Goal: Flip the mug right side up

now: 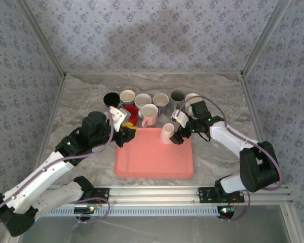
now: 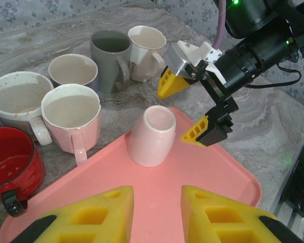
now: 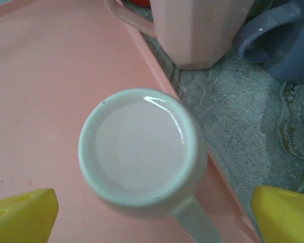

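The upside-down mug's handle (image 3: 196, 218) is below my right gripper, between its spread fingertips, so the gripper will lower onto that handle with a yellow fingertip on each side.
A pale pink mug (image 1: 167, 133) stands upside down, base up, at the far right of the pink tray (image 1: 154, 164). In the right wrist view its base (image 3: 139, 147) faces the camera and its handle (image 3: 195, 223) points toward the wrist. My right gripper (image 1: 175, 129) hangs open just right of the mug (image 2: 152, 135), and its yellow fingertips (image 2: 170, 84) are spread wide without touching it. My left gripper (image 2: 157, 212) is high over the tray's left part, with a gap between its pads and nothing in it.
Several upright mugs stand on the marbled table behind the tray: a red one (image 2: 10, 162), a pink one (image 2: 71, 119), a grey one (image 2: 110, 58) and others in a row (image 1: 142, 98). The pink mug (image 3: 197, 30) stands close behind the tray's rim.
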